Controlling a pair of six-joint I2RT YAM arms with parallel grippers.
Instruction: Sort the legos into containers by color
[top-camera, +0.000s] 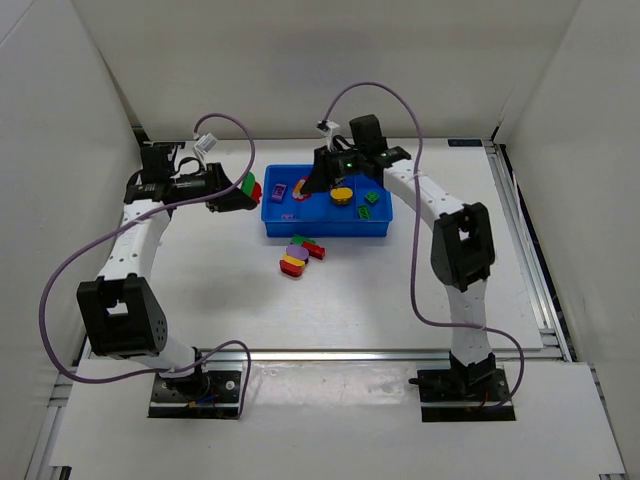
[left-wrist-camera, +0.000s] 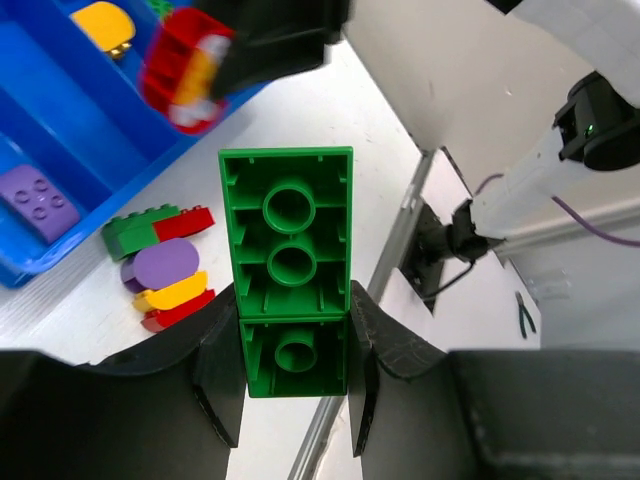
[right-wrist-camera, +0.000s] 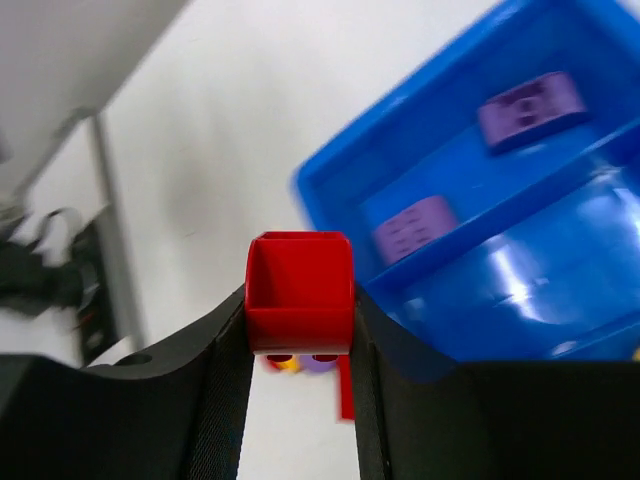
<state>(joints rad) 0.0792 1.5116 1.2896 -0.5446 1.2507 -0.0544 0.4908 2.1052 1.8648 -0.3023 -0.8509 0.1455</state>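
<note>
My right gripper will go down next into the tray's empty section (right-wrist-camera: 522, 278) beside the purple legos and let go of the red lego (right-wrist-camera: 300, 290), because that space is below my gripper.
My left gripper (left-wrist-camera: 295, 332) is shut on a long green lego (left-wrist-camera: 287, 250), its hollow underside facing the wrist camera. In the top view this gripper (top-camera: 243, 190) hangs just left of the blue tray (top-camera: 326, 232). My right gripper (right-wrist-camera: 300, 312) is shut on a red lego (right-wrist-camera: 300, 290) and hovers over the tray's left end (top-camera: 305, 185). The left wrist view also catches that red lego (left-wrist-camera: 185, 65). Inside the tray lie two purple legos (right-wrist-camera: 527, 106) (right-wrist-camera: 414, 228), a yellow one (top-camera: 342, 194) and green ones (top-camera: 369, 205). A small pile of purple, yellow, red and green legos (top-camera: 300, 255) sits on the table in front of the tray.
White walls close in the back and both sides of the table. A metal rail (top-camera: 380, 353) runs along the near edge by the arm bases. Purple cables loop over both arms.
</note>
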